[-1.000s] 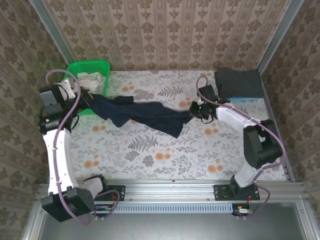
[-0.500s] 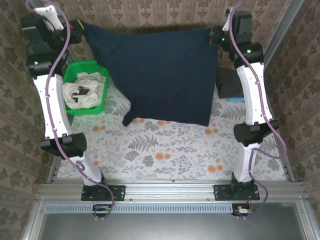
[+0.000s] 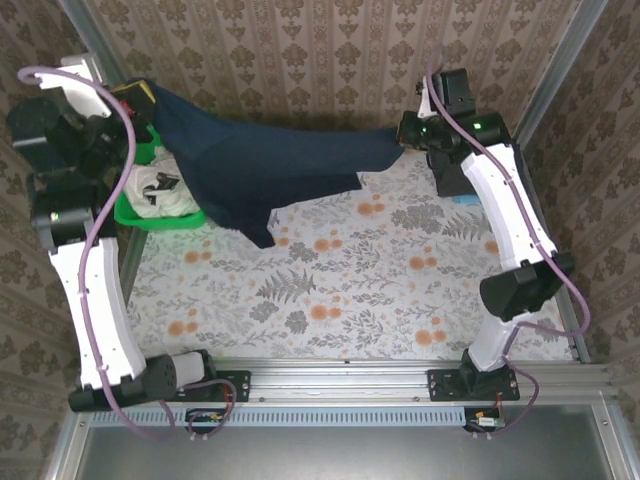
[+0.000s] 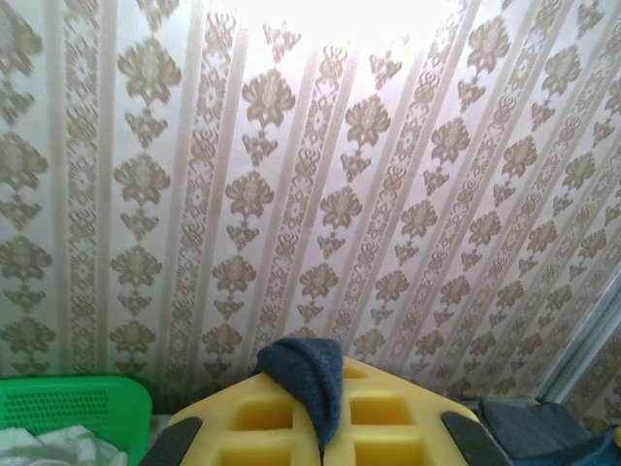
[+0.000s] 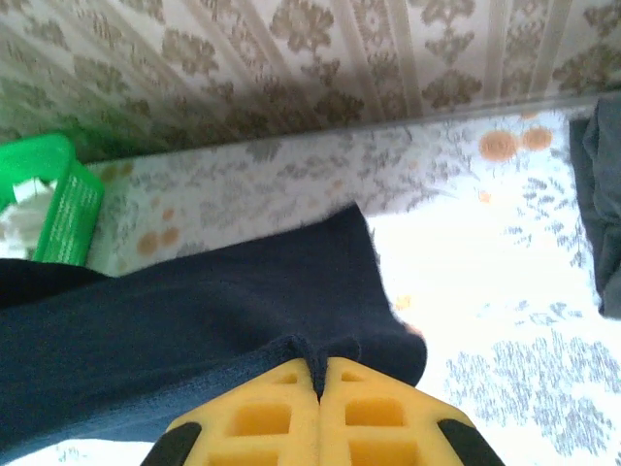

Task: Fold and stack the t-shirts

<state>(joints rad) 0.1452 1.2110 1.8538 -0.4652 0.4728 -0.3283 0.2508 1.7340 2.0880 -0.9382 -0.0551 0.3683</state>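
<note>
The clear near part of the tabletop is below and back, so my right gripper next needs to lift the sagging shirt, sweep back and down, and let go of the shirt's edge there.
A large dark navy t-shirt (image 3: 260,165) hangs stretched in the air between my two grippers, above the back of the table, and its loose lower edge sags down on the left. My left gripper (image 3: 143,97) is raised at the back left and is shut on one corner of it; the navy cloth (image 4: 312,374) pokes up between the yellow fingers (image 4: 262,417). My right gripper (image 3: 400,132) is shut on the opposite edge, with a navy fold (image 5: 194,311) pinched at the finger seam of that gripper (image 5: 318,374). White t-shirts (image 3: 160,192) lie in the basket.
The green lattice basket (image 3: 160,218) stands at the back left, under the left arm. A folded dark grey shirt (image 3: 447,178) on a light blue one (image 3: 466,200) sits at the back right, behind the right arm. The flowered table (image 3: 330,280) spreads out in front, and patterned walls close in on three sides.
A second ago the navy shirt lay bunched on the table between the grippers. Both arms lifted it high and spread it flat, then swung it back into a slanting band.
</note>
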